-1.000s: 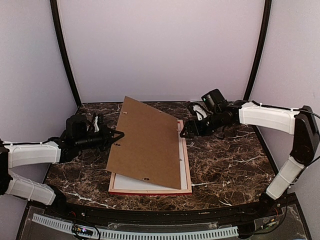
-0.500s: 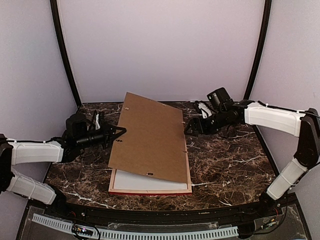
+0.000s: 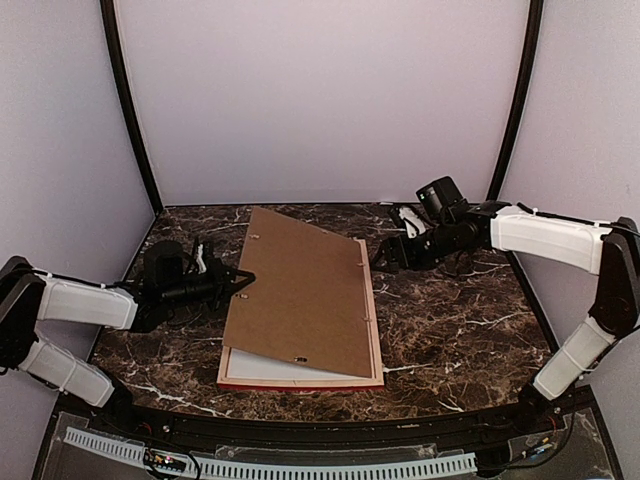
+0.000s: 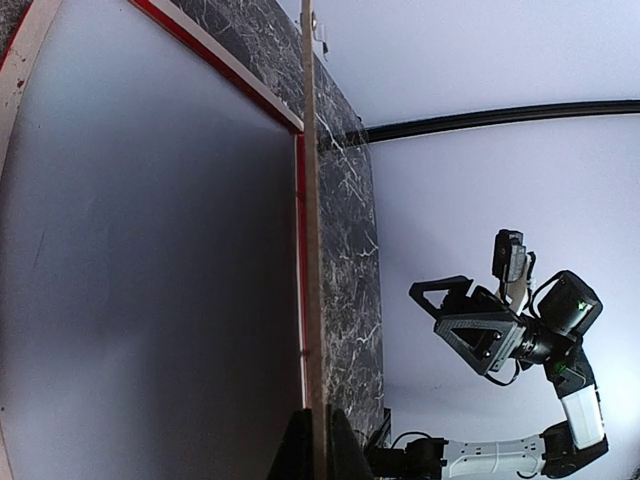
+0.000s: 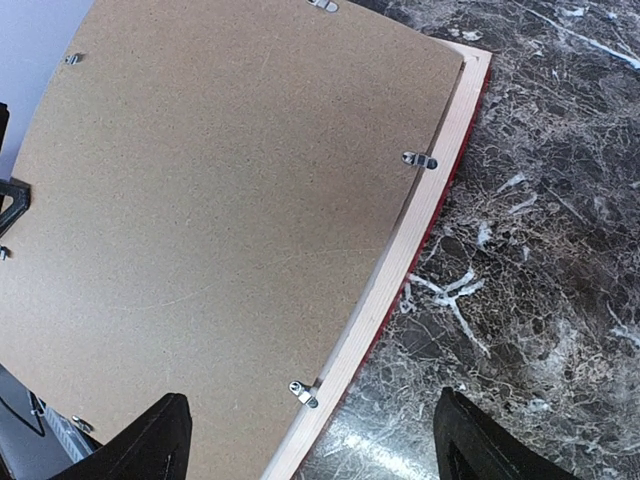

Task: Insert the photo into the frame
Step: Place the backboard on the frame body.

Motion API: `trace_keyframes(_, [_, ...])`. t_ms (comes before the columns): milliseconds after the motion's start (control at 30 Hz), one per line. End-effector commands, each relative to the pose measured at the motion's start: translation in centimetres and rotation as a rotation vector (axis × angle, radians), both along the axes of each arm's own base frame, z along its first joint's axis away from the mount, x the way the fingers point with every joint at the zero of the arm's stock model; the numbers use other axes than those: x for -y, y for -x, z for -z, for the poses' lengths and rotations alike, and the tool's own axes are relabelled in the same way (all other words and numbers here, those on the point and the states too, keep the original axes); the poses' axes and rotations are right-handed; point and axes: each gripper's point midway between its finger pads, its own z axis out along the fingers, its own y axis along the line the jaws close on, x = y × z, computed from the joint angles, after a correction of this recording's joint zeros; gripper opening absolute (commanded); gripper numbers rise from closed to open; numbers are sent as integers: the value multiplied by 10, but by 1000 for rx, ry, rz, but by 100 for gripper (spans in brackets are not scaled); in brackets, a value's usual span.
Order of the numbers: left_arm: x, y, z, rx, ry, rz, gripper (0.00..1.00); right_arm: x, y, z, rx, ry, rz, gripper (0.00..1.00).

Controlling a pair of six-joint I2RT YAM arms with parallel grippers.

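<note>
My left gripper lowers the board's raised edge toward the frame's pale rim (image 3: 225, 366) (image 4: 16, 82) below the gripper next and releases it, because the opposite edge already sits down.
The frame (image 3: 374, 330) lies face down mid-table, its pale wood rim (image 5: 420, 225) and red edge (image 4: 215, 55) showing. A brown backing board (image 3: 300, 300) slants over it, right edge down along the rim, left edge raised. My left gripper (image 3: 243, 283) is shut on that raised left edge; in the left wrist view the board (image 4: 312, 250) is seen edge-on between the jaws (image 4: 318, 445). My right gripper (image 3: 385, 255) hangs open just past the frame's far right corner, over board and rim (image 5: 310, 420). A white sheet (image 3: 280, 366) fills the frame. The photo is hidden under the board.
Small metal turn clips (image 5: 420, 160) sit along the board's edges. The dark marble table (image 3: 460, 330) is walled by pale panels with black posts (image 3: 130, 110). A black rail (image 3: 320, 425) runs along the near edge.
The board's raised left edge has come down toward the frame, my left gripper sinking with it. My right gripper drew back to the right off the board's corner, then held still.
</note>
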Motion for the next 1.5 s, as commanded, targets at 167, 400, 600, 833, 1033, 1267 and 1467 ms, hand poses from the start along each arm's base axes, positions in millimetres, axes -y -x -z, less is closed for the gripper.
trace_keyframes(167, [-1, 0, -17, 91, 42, -21, 0, 0, -4, 4, 7, -11, 8, 84])
trace_keyframes(400, [-1, 1, -16, 84, 73, -30, 0, 0, -4, 10, -6, -6, 8, 84])
trace_keyframes(600, [2, 1, -11, 68, 82, -19, 0, -1, -4, 15, -15, -4, 8, 84])
trace_keyframes(833, [8, 1, -5, 52, 95, 6, 0, 0, -4, 25, -28, 12, 7, 84])
trace_keyframes(1033, [9, 1, -2, 42, 62, 16, 0, 0, -3, 31, -38, 13, 9, 85])
trace_keyframes(1267, [10, 5, 1, 27, 49, 29, 0, 1, -3, 38, -48, 21, 10, 84])
trace_keyframes(1467, [11, 9, 0, 14, 53, 42, 0, 1, -3, 40, -51, 22, 9, 84])
